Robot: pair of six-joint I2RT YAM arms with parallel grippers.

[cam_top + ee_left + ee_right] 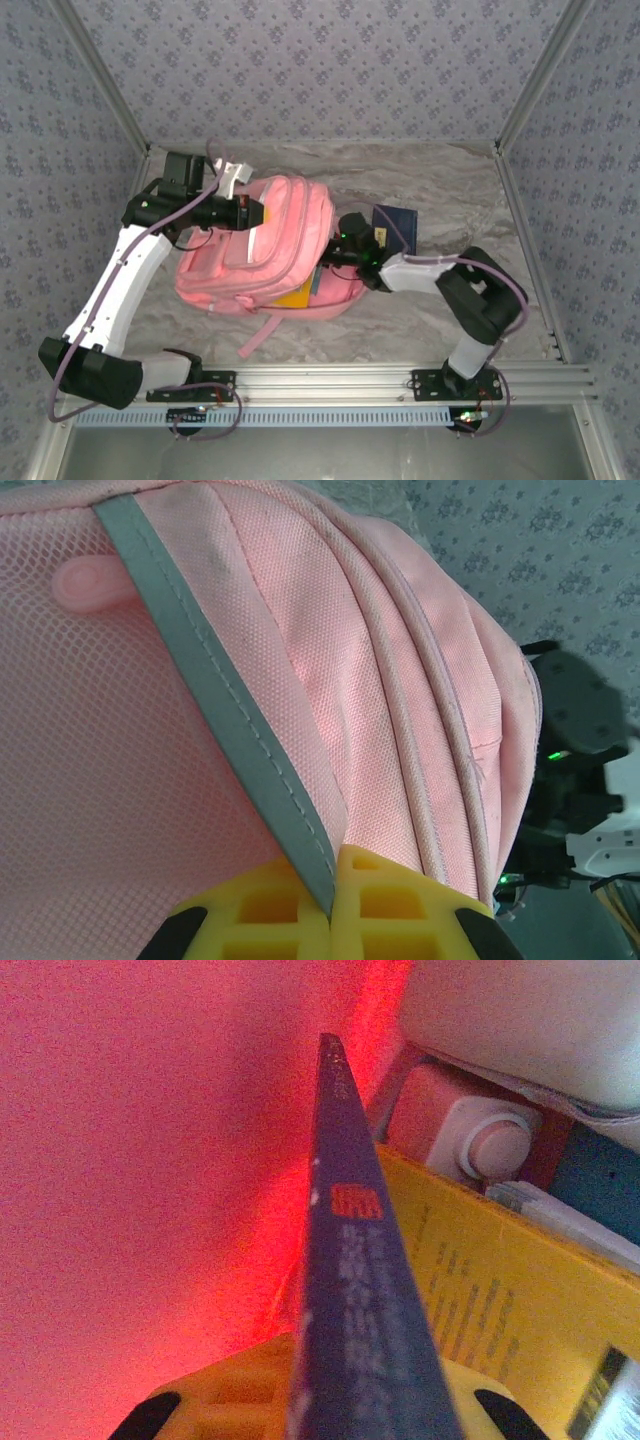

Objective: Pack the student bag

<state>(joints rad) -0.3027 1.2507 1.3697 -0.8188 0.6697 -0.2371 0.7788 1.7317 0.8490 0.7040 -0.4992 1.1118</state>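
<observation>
My left gripper lowers onto the pink bag next and releases the grey reflective strip. The reason is that the bag's held panel stands raised over the yellow book (500,1290).
The student bag (265,250) lies on the left half of the table, a big pink backpack with its open mouth to the right. My left gripper (255,213) is at its upper edge. In the left wrist view the yellow fingers (400,910) are shut on the bag's grey reflective strip (225,705). My right gripper (330,260) reaches into the bag's mouth. In the right wrist view it (350,1405) is shut on a thin dark blue book (350,1280) held edge-on inside the pink lining (150,1160). A yellow book (500,1290) lies beside it in the bag.
Another dark blue book (397,225) lies on the table behind the right wrist. A pink and white case with a round button (470,1140) sits deeper in the bag. A pink strap (262,335) trails toward the front rail. Frame posts and patterned walls enclose the table.
</observation>
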